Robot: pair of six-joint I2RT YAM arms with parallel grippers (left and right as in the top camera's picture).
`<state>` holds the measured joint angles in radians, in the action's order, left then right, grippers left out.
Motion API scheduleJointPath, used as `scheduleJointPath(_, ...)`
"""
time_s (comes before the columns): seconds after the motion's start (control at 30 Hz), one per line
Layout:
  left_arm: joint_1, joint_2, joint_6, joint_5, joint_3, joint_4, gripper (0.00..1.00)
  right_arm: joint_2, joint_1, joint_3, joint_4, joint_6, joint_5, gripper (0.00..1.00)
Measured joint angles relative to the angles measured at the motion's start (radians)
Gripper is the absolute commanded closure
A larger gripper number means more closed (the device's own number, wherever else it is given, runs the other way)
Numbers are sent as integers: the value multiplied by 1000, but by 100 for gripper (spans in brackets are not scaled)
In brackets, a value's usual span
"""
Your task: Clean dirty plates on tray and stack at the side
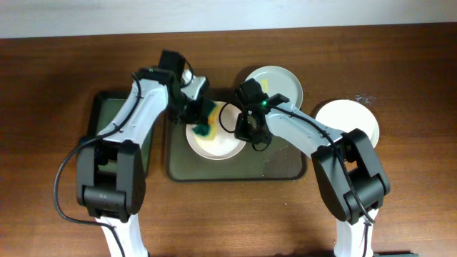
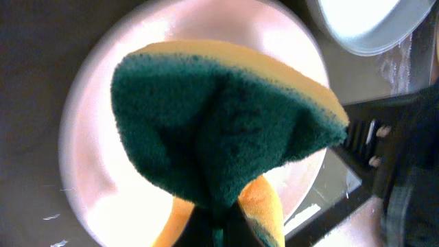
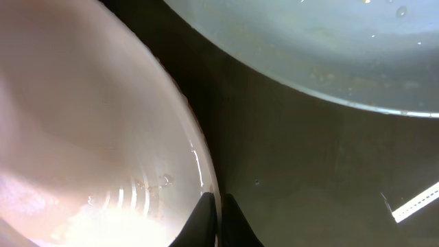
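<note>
The third plate [image 1: 347, 128] lies off the tray, right of my right gripper in the overhead view, so I will lift the white plate's rim across, lower it there and release.
A white plate [image 1: 218, 145] lies on the left part of the large dark tray [image 1: 285, 170]. My left gripper [image 1: 194, 107] is shut on a green and yellow sponge [image 1: 206, 123] and holds it above this plate. In the left wrist view the sponge [image 2: 219, 123] covers most of the plate [image 2: 89, 158]. My right gripper [image 1: 253, 135] is shut on the plate's right rim; the right wrist view shows its fingers [image 3: 218, 204] pinching the rim of the plate [image 3: 82, 123]. A second plate [image 1: 275, 82] with yellow smears sits at the tray's back edge. A third plate [image 1: 348, 121] lies on the table at the right.
A smaller, narrower dark tray [image 1: 103, 118] lies to the left under my left arm. The second plate shows in both wrist views [image 2: 370, 27] [image 3: 329, 48]. Bare tray floor [image 3: 309, 171] lies to the right of the held plate. The table is brown wood [image 1: 50, 86].
</note>
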<state>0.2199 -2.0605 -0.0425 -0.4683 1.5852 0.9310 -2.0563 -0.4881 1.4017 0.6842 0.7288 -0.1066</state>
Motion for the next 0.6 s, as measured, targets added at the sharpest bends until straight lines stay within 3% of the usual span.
scheduleJointPath(0.2,-21,0,21,-67,-156,-170,100,0,-1,0,0,0,0,96)
scheduleJointPath(0.47,-20,0,130,94,-163,-217,100,0,-1,0,-1,0,-8,96)
scheduleJointPath(0.6,-18,0,195,180,-168,-328,100,0,-7,0,-9,1,-16,96)
